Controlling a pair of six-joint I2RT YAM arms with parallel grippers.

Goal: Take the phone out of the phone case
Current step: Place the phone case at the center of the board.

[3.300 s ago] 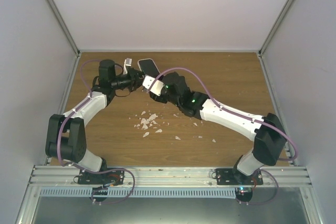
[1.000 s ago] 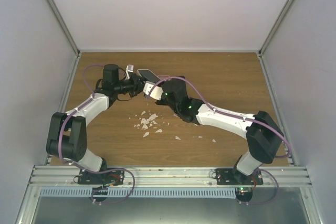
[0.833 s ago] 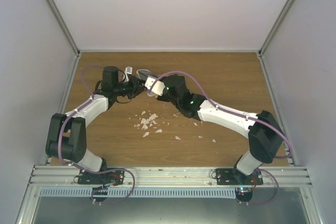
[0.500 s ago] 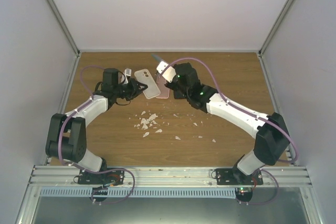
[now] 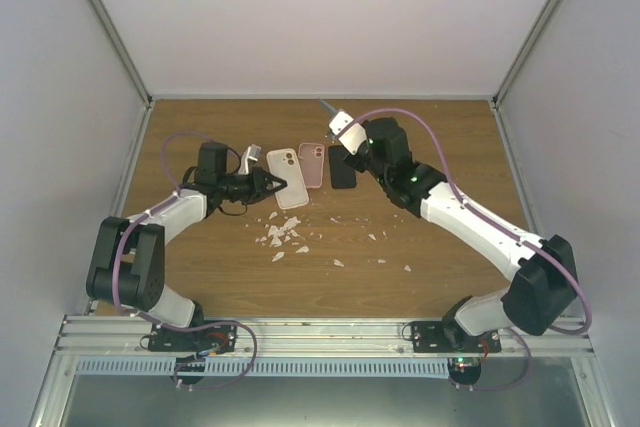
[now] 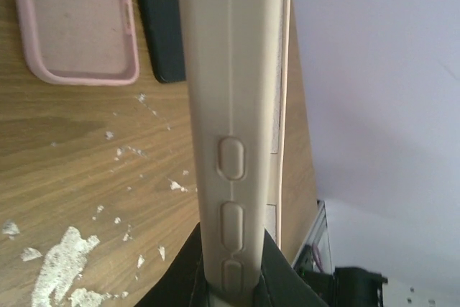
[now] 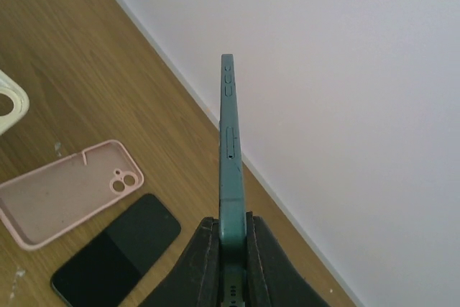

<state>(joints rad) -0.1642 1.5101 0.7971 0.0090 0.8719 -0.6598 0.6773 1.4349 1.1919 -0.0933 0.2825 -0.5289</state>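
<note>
My left gripper moves down and back onto the table by the white crumbs next to open, since the dark green phone is clear of the cream case.
My left gripper [image 5: 264, 185] is shut on the edge of a cream phone case [image 5: 287, 176], held just above the table. In the left wrist view the case [image 6: 231, 91] runs edge-on up from between my fingers [image 6: 277, 267], its button bumps showing. My right gripper [image 5: 346, 134] is shut on a dark green phone [image 5: 327, 107], held edge-on in the air toward the back wall. In the right wrist view the phone [image 7: 228, 141] stands between my fingers [image 7: 205, 257], apart from the cream case [image 7: 8, 102].
A pink phone case [image 5: 313, 164] lies open side up on the wooden table, with a black phone [image 5: 342, 166] flat beside it. Both show in the wrist views, the pink case [image 6: 79, 23] [image 7: 68, 192] and the black phone [image 6: 159, 26] [image 7: 118, 253]. White crumbs [image 5: 282, 232] are scattered mid-table.
The grippers were together on the cased phone. They have parted: the right has drawn the green phone right and back, and the left keeps the empty cream case.
</note>
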